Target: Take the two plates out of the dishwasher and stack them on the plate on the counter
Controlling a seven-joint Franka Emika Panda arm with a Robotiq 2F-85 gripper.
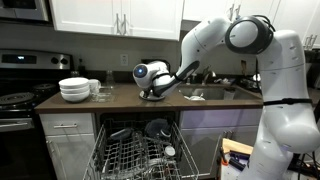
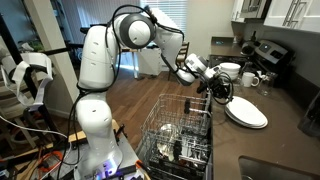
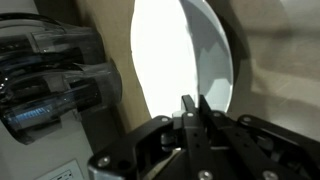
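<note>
My gripper first lowers a little next, to get the held rim of the white plate down toward the dark counter.
My gripper is shut on the rim of a white plate, which fills the upper middle of the wrist view. In both exterior views the arm reaches over the dark counter, with the gripper at the near edge of the plate. The plate sits low on the counter. Another plate lies under it. The dishwasher stands open below, its pale wire rack pulled out with some dishes in it.
A stack of white bowls and mugs stand on the counter beside the black stove. A sink lies on the plate's other side. The pulled-out rack stands in front of the cabinets.
</note>
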